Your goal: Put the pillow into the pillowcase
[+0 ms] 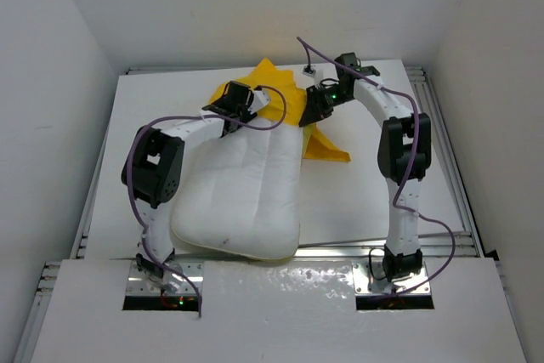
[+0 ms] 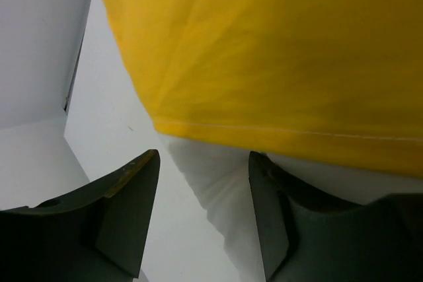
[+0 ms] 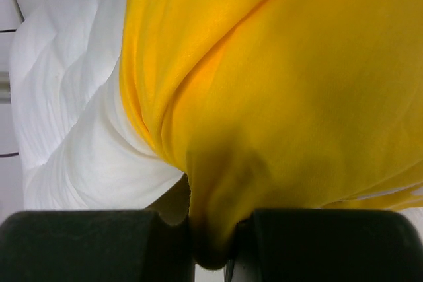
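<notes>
My right gripper will next pull the bunched fold outward toward the table's far edge and then open, because most of the pillow is still outside the pillowcase.
The white pillow (image 1: 242, 197) lies in the middle of the table, its far end at the yellow pillowcase (image 1: 280, 95). My left gripper (image 1: 240, 110) is at the pillow's far left corner. In the left wrist view it (image 2: 205, 219) is open, with a pillow corner (image 2: 218, 189) between the fingers and the pillowcase hem (image 2: 277, 64) just above. My right gripper (image 1: 313, 108) is at the far right corner. In the right wrist view it (image 3: 211, 242) is shut on a bunched fold of the pillowcase (image 3: 277, 97), with the pillow (image 3: 79, 117) to its left.
A loose flap of the pillowcase (image 1: 327, 149) lies on the white table (image 1: 153, 99) right of the pillow. Metal rails (image 1: 459, 184) run along the table's sides, with white walls close around. Purple cables (image 1: 425, 218) hang from both arms.
</notes>
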You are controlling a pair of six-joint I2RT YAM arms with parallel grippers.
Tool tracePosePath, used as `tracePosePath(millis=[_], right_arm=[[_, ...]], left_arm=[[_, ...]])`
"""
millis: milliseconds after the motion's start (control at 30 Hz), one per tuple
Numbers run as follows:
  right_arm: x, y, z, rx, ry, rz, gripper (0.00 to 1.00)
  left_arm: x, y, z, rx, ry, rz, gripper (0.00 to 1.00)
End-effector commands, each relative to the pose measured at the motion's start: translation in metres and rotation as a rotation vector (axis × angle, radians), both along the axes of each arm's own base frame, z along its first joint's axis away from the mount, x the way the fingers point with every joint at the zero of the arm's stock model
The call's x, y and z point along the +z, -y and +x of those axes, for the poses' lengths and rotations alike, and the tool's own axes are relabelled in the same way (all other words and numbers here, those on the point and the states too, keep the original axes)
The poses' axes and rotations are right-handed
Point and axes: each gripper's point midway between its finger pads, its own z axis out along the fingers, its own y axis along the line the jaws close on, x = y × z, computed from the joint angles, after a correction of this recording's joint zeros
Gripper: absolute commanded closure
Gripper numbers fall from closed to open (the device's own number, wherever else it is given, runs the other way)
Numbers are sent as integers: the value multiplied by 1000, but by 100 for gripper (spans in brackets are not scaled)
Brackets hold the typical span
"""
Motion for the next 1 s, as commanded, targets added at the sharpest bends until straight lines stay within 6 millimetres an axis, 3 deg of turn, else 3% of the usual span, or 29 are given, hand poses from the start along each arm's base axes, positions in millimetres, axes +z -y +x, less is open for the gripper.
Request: tracePosePath(millis=[0,200,367,467,500,567,633,700,767,800,867,900,967], right_arm=[[21,-9,8,37,78,74,99],[19,-11,6,40,66,93,98],[17,-11,7,38,61,95,98],[17,-12,9,34,61,100,98],[17,-12,8,34,58,103,98],[16,-12,8,34,55,104,99],[15,-12,8,33,50,103,99],[12,-12,7,32,41,102,99],[8,-8,7,15,18,99,99],[10,-1,13,-11,22,104,100],[15,7,20,-89,-32,141,100],[22,23,37,-152,3,174,100],[26,34,46,-287,-76,228,100]], left_arm=[[12,17,17,-46,61,-18,44],[23,19,35,6,167,-28,44],[28,38,41,-12,258,-10,51],[24,42,46,10,298,5,67],[27,41,48,29,318,10,76],[23,42,53,37,320,13,82],[23,43,57,47,324,10,98],[23,45,57,46,324,-10,100],[21,47,48,28,289,-34,100],[39,46,43,22,304,-61,100],[42,41,27,19,267,-65,100],[49,33,13,23,262,-64,100],[36,20,-10,31,190,-31,100]])
